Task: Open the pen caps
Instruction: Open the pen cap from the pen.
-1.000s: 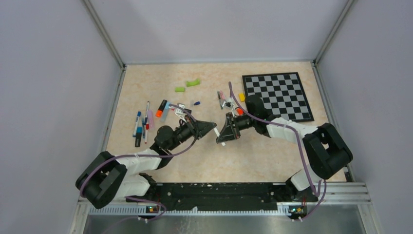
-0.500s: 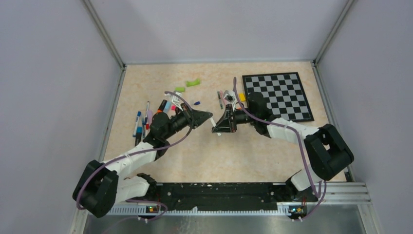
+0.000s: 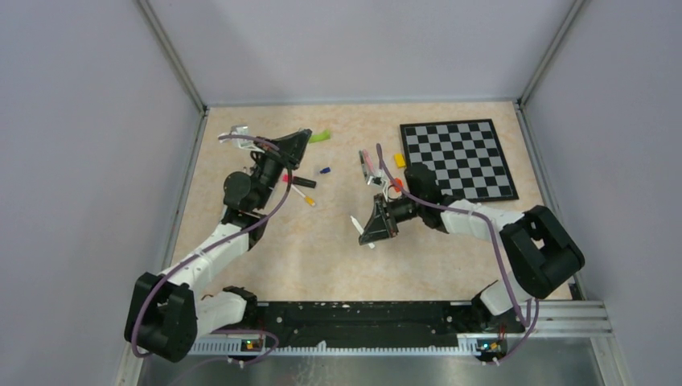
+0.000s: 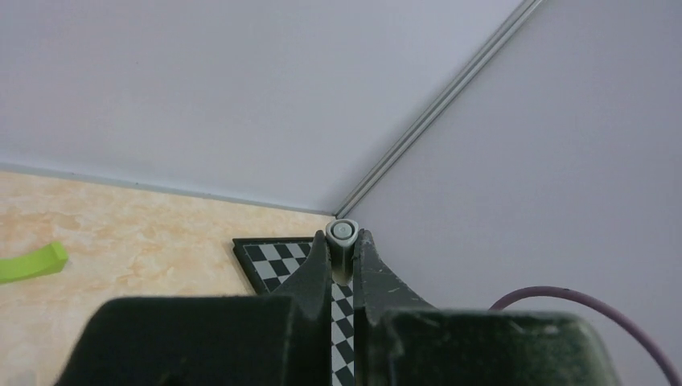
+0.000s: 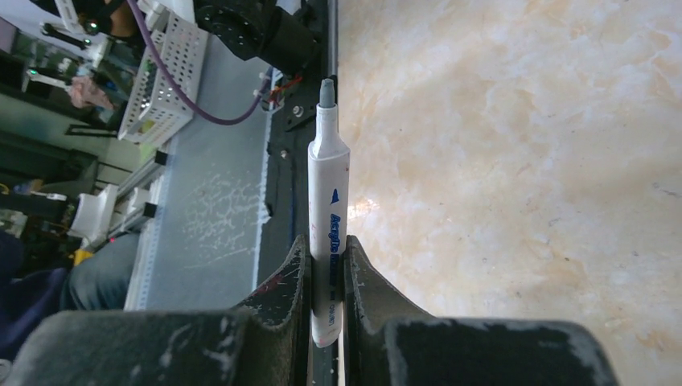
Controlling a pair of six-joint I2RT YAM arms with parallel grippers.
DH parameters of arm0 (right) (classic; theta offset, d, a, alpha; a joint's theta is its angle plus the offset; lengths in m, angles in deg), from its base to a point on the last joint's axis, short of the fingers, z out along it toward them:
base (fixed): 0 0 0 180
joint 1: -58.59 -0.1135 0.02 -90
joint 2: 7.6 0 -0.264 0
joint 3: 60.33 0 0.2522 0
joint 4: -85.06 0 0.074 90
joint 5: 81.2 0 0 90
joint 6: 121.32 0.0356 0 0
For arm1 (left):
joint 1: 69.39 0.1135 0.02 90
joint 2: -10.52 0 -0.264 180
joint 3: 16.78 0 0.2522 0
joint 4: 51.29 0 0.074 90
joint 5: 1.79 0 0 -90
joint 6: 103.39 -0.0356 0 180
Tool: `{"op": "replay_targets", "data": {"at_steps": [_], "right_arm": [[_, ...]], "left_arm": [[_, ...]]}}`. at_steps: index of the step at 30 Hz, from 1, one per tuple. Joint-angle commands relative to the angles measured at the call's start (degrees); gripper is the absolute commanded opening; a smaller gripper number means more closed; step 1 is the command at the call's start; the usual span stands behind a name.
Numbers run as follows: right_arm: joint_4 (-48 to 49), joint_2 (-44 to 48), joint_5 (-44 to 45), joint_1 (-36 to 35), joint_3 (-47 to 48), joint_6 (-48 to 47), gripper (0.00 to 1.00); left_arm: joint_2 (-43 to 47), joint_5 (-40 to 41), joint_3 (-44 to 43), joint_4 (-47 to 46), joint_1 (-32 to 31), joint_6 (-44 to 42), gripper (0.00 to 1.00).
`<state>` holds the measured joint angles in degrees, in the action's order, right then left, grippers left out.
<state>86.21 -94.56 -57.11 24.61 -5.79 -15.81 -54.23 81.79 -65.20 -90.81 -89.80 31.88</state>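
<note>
The white pen's grey tip is bare, so my right gripper will next carry the pen outward, tilt down and lower it beside the pens near the yellow block.
My left gripper [image 3: 304,137] is raised over the far left of the table, shut on a small grey pen cap [image 4: 343,234] pinched at its fingertips [image 4: 322,256]. My right gripper [image 3: 363,230] is held well above mid-table, shut on a white pen [image 5: 328,201] whose grey tip [image 5: 326,92] is bare. The two grippers are well apart. Loose pens lie below the left gripper: a black one [image 3: 301,180] and a white one [image 3: 306,195]. A tiny blue cap [image 3: 325,170] lies near them. More pens [image 3: 367,164] lie behind the right gripper.
A chessboard [image 3: 462,157] lies at the far right, also seen past the left fingers [image 4: 273,259]. A green curved piece [image 3: 320,135] and a yellow block [image 3: 399,160] lie at the back. Grey walls enclose the table.
The left gripper has swung up and away to the far left with the grey cap. The right gripper has drawn slightly nearer, still on the white pen, now uncapped.
</note>
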Motion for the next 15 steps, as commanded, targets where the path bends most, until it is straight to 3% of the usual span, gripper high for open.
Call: {"op": "replay_targets", "data": {"at_steps": [1, 9, 15], "right_arm": [[-11.80, 3.42, 3.89, 1.69, 5.56, -13.47, 0.00], [-18.42, 7.30, 16.61, 16.49, 7.83, -21.24, 0.00], [-28.43, -0.65, 27.97, 19.65, 19.05, -26.82, 0.00]], "left_arm": [[2.42, -2.55, -1.83, 3.22, 1.00, -1.24, 0.00], [7.13, -9.14, 2.78, 18.61, 1.37, -3.13, 0.00], [11.53, -9.25, 7.15, 28.68, 1.59, -3.25, 0.00]]}}
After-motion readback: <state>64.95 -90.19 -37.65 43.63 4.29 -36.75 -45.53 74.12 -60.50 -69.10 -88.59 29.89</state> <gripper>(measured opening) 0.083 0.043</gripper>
